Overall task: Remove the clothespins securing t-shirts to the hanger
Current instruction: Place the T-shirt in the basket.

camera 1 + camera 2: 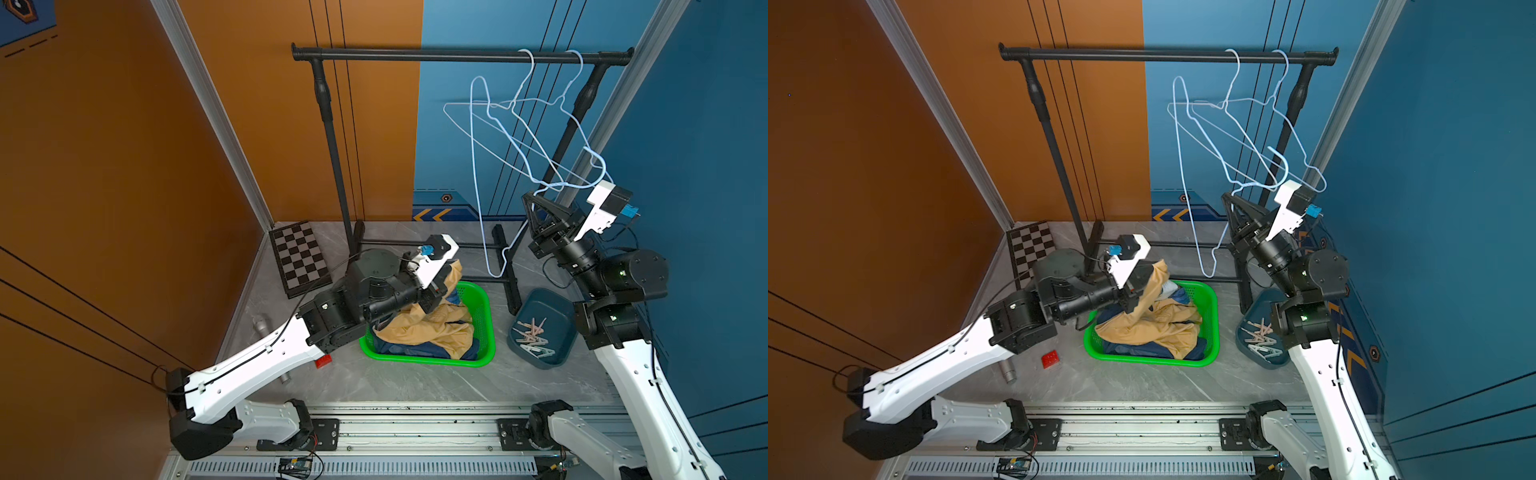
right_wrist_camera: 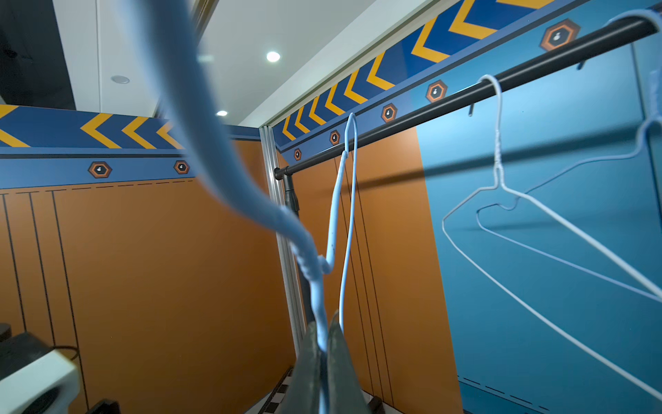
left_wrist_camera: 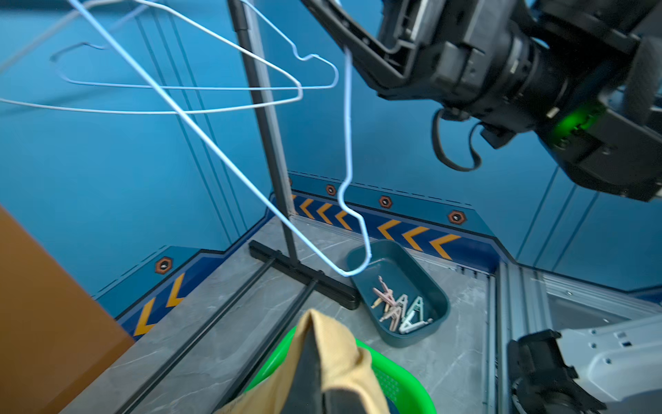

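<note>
I should move my left gripper down into the green basket [image 1: 487, 324] [image 3: 390, 381] next and let go of the yellow fold there, because the basket with the rest of the shirt is open below.
My left gripper [image 1: 451, 276] [image 3: 315, 324] is shut on a fold of the pale yellow t-shirt [image 1: 428, 328] [image 1: 1154, 328], lifting it above the green basket [image 1: 487, 324]. A navy t-shirt [image 1: 395, 349] lies under it in the basket. My right gripper [image 1: 528, 196] [image 2: 324, 331] is shut on the neck of a light blue wire hanger [image 2: 315, 279] [image 3: 346, 107], which dangles bare, off the rail. Several pastel clothespins [image 1: 532, 336] [image 3: 397, 306] lie in the dark teal bin [image 1: 544, 303].
Two bare white wire hangers [image 2: 498, 168] hang on the black rail [image 1: 457, 55] at its right end. The rack's feet [image 1: 509, 274] stand behind the basket. A chessboard [image 1: 299, 257], a red block [image 1: 323, 361] and a grey cylinder [image 1: 259, 324] sit at the left.
</note>
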`<state>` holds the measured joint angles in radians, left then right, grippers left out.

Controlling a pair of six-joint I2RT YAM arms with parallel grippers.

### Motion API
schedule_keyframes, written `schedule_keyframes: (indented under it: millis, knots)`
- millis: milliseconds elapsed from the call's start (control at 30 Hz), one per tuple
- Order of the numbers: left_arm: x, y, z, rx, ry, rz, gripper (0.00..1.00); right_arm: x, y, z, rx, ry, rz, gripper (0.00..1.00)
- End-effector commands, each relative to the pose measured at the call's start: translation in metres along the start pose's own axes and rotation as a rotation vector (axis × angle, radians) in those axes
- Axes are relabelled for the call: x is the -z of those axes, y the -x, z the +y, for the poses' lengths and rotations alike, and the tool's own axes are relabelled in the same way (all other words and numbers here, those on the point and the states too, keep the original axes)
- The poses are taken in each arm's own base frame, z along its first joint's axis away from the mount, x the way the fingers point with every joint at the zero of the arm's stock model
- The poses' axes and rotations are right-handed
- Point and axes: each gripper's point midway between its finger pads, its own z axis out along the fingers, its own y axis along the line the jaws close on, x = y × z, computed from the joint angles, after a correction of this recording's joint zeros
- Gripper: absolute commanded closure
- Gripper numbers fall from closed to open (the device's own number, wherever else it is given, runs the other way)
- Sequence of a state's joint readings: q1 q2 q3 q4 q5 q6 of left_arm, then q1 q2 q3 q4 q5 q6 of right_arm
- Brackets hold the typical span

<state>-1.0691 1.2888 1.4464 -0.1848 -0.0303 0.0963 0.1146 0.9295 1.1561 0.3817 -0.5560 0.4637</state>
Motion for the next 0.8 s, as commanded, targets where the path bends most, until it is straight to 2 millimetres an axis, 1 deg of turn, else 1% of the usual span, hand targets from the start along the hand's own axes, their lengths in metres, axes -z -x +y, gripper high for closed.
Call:
schedule_keyframes:
  millis: [0,67,100,133,233,267,300,333,367,433,467,500,567,633,700,733,767]
  knots:
    - [0.004,0.023,-0.012,0.011,-0.021,-0.055,1.0,0.018,0.007,0.007,0.006,0.002,0.015,1.0]
    - [-0.003,0.002,-0.013,0.061,-0.014,-0.004,1.0,0.026,0.008,0.003,0.014,-0.022,0.018,1.0]
    - [-0.007,-0.011,-0.009,0.079,0.006,0.026,1.0,0.03,0.008,0.002,0.02,-0.034,0.019,1.0]
    - [-0.012,-0.031,-0.007,0.097,0.023,0.086,1.0,0.034,0.009,0.001,0.022,-0.042,0.022,1.0]
    - [-0.027,-0.063,-0.009,0.105,0.02,0.167,1.0,0.042,0.009,0.001,0.038,-0.057,0.039,1.0]
    - [-0.032,-0.07,-0.011,0.105,0.008,0.188,1.0,0.044,0.009,0.002,0.045,-0.059,0.046,1.0]
    - [-0.039,-0.077,-0.009,0.109,0.011,0.214,1.0,0.047,0.008,0.003,0.056,-0.064,0.055,1.0]
    - [-0.046,-0.08,-0.004,0.12,0.019,0.226,1.0,0.048,0.007,0.004,0.057,-0.072,0.064,1.0]
    - [-0.052,-0.082,0.001,0.14,0.023,0.232,1.0,0.05,0.007,0.005,0.063,-0.073,0.07,1.0]
    - [-0.066,-0.081,0.019,0.206,0.026,0.24,1.0,0.054,0.008,0.005,0.07,-0.091,0.07,1.0]
    - [-0.072,-0.083,0.023,0.231,0.013,0.255,1.0,0.056,0.009,0.005,0.075,-0.1,0.065,1.0]
    - [-0.08,-0.09,0.026,0.253,0.004,0.283,1.0,0.059,0.011,0.006,0.084,-0.107,0.058,1.0]
    - [-0.093,-0.117,0.028,0.29,0.005,0.361,1.0,0.063,0.014,0.006,0.092,-0.129,0.053,1.0]
    - [-0.106,-0.154,0.017,0.327,-0.036,0.446,1.0,0.067,0.015,0.007,0.095,-0.139,0.052,1.0]
    - [-0.114,-0.186,0.013,0.361,-0.038,0.516,1.0,0.069,0.013,0.009,0.102,-0.138,0.062,1.0]
    - [-0.118,-0.202,0.014,0.374,-0.027,0.555,1.0,0.07,0.012,0.008,0.103,-0.141,0.069,1.0]
    - [-0.119,-0.213,0.013,0.383,-0.022,0.588,1.0,0.071,0.011,0.009,0.104,-0.143,0.07,1.0]
